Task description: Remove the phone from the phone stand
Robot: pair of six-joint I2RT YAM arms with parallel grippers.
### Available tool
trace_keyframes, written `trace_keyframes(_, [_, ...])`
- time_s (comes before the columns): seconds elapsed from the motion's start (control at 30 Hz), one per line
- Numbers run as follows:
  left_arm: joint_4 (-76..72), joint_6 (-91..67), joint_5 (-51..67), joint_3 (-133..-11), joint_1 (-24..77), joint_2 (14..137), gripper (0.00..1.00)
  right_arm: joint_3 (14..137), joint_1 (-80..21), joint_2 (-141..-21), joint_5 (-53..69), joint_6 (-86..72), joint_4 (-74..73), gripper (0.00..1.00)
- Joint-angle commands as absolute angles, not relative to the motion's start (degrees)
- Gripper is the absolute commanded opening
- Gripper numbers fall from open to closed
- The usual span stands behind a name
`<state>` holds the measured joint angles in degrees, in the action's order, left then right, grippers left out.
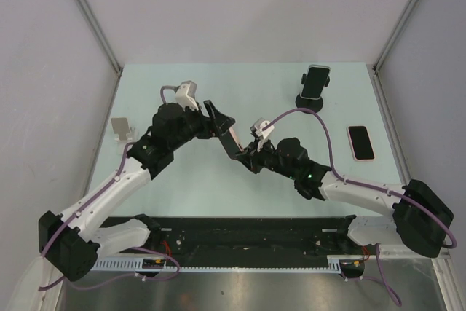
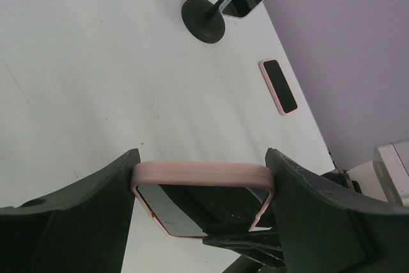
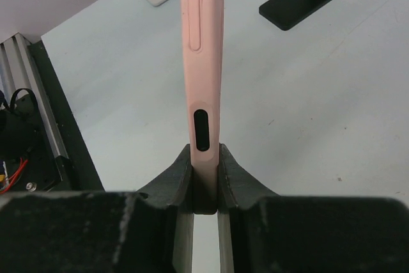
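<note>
I will next move my right gripper to the right in the top view, down to the tabletop beside the flat phone, and let go, because that spot is empty.
A phone in a pink case hangs above the table's middle, held by both grippers. My left gripper is shut across its width; in the left wrist view both fingers press the case's sides. My right gripper is shut on its lower end; in the right wrist view the phone's edge stands upright between the pads. A black phone stand at the back right holds another phone.
A second pink-cased phone lies flat at the right, also in the left wrist view. A small white stand sits at the left edge. The right wrist view shows an empty black stand beyond the held phone.
</note>
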<state>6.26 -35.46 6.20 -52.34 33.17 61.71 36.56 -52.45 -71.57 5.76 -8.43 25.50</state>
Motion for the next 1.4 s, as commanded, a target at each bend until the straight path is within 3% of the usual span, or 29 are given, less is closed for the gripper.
trace_keyframes(0.0, [1.32,-32.35,5.98,-53.0,33.66,57.04,0.44,39.2,-52.12,-68.29,8.52,-10.28,23.82,0.0])
trace_keyframes(0.1, [1.32,-30.51,4.14,-52.56,33.57,55.2,0.68,39.37,-51.5,-66.36,9.05,-11.16,20.66,0.0])
trace_keyframes(0.2, [1.32,-27.96,2.2,-52.12,33.22,52.84,0.85,39.29,-50.28,-63.9,9.32,-12.21,15.92,0.0])
trace_keyframes(0.4, [1.32,-21.55,-4.03,-49.57,32.96,46.5,1.0,39.29,-45.1,-58.9,11.6,-14.5,3.62,0.0])
trace_keyframes(0.6, [1.32,-14.26,-8.26,-45.1,32.96,38.5,1.0,39.29,-37.63,-54.41,10.55,-14.76,-8.42,0.0])
trace_keyframes(0.83, [1.32,-9.15,-10.99,-39.55,32.96,32.87,1.0,39.29,-18.92,-55.02,15.55,-17.4,-19.59,0.0])
trace_keyframes(0.97, [1.23,-7.21,-12.47,-38.15,32.96,31.56,1.0,39.29,-8.82,-57.21,17.66,-17.49,-22.23,0.0])
trace_keyframes(1.37, [1.32,-4.4,-17.75,-36.04,34.01,28.04,1.0,39.29,6.06,-66.17,22.06,-14.15,-23.12,0.0])
